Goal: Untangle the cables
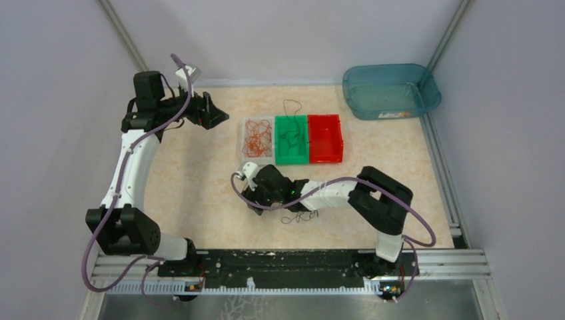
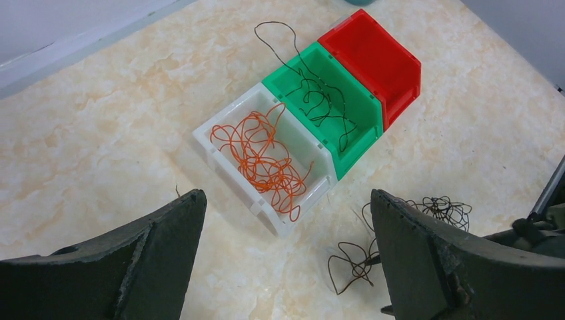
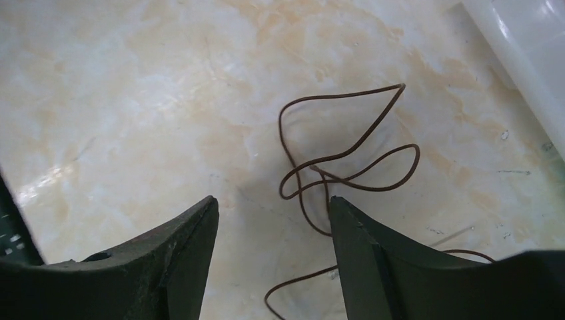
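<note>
My right gripper moves outward onto the brown cable's curl at the crossing (image 3: 292, 175) next and closes there, because that curl is still ahead of my open fingers.
Orange-red cables (image 2: 263, 160) lie curled in the white bin (image 2: 212, 139). Black cables (image 2: 320, 100) lie in the green bin (image 2: 360, 143), one loop hanging over its far rim. A dark brown cable (image 3: 346, 160) lies loose on the table; its curls also show in the left wrist view (image 2: 356, 260) and in the top view (image 1: 298, 217). My right gripper (image 3: 273, 207) is open low over the table, the brown cable running between its fingertips and past the right one. My left gripper (image 2: 286, 200) is open and empty, raised at the back left (image 1: 214, 115).
An empty red bin (image 1: 325, 139) stands right of the green bin (image 1: 291, 141) and white bin (image 1: 257, 140). A teal tub (image 1: 390, 90) sits at the back right corner. Walls close the table on three sides.
</note>
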Tool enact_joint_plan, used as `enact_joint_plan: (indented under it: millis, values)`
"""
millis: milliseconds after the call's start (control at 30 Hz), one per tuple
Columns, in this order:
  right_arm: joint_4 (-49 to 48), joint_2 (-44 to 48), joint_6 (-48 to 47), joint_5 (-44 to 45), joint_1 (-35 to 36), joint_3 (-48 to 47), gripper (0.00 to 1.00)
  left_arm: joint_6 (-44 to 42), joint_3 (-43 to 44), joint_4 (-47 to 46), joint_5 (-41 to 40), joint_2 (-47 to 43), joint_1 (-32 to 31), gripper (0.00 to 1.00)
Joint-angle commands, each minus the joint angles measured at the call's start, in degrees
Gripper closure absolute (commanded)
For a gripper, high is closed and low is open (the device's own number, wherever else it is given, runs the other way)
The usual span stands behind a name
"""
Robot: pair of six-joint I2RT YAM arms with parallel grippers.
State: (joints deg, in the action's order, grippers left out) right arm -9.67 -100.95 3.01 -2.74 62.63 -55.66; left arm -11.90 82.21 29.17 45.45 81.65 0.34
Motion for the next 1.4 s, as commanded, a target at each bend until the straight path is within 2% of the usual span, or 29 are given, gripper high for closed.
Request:
enact_joint_plan:
  millis: [0,100,233,367,433,467,733,967,1200,1367]
  values:
    - [-3.4,-4.53,-1.06,6.94,0.47,-6.26,0.39,-1.57,-0.84,1.4,1.04,-2.47,0.21,0.02]
    - [-3.88,-6.63,-1.25,10.97,0.49,-7.67,0.47,-1.68,-1.09,1.33,1.44,-2.74,0.19,0.02]
    - [-5.91,-7.35,-1.75,11.52,0.47,-8.3,0.57,-1.69,-1.09,1.4,1.87,-2.64,0.24,0.02]
    - [-6.84,-6.04,-1.39,9.94,0.49,-8.86,0.8,-1.89,-0.87,1.63,2.01,-2.62,0.23,0.02]
    - [-6.62,-4.5,-0.93,10.11,0.48,-9.41,0.97,-2.0,-0.62,1.74,1.88,-2.63,0.2,0.03]
    - [-6.21,-3.42,-0.75,10.4,0.5,-9.83,1.0,-1.99,-0.46,1.77,1.84,-2.7,0.21,0.03]
    - [-5.0,10.84,-0.08,9.99,-0.76,-12.89,1.0,-1.42,0.03,1.41,2.82,-3.94,0.26,0.03]
    - [-6.19,22.41,4.21,6.19,-5.59,-13.68,1.0,-1.28,-0.62,0.73,6.28,-6.27,0.49,0.02]
    - [-6.39,28.24,4.83,4.58,-7.67,-16.22,1.0,0.34,-3.04,-1.82,14.86,-9.27,0.58,0.01]
    - [-6.59,29.26,6.12,2.77,-8.08,-21.05,1.0,-2.53,-7.5,-0.45,28.35,-11.35,0.32,0.05]
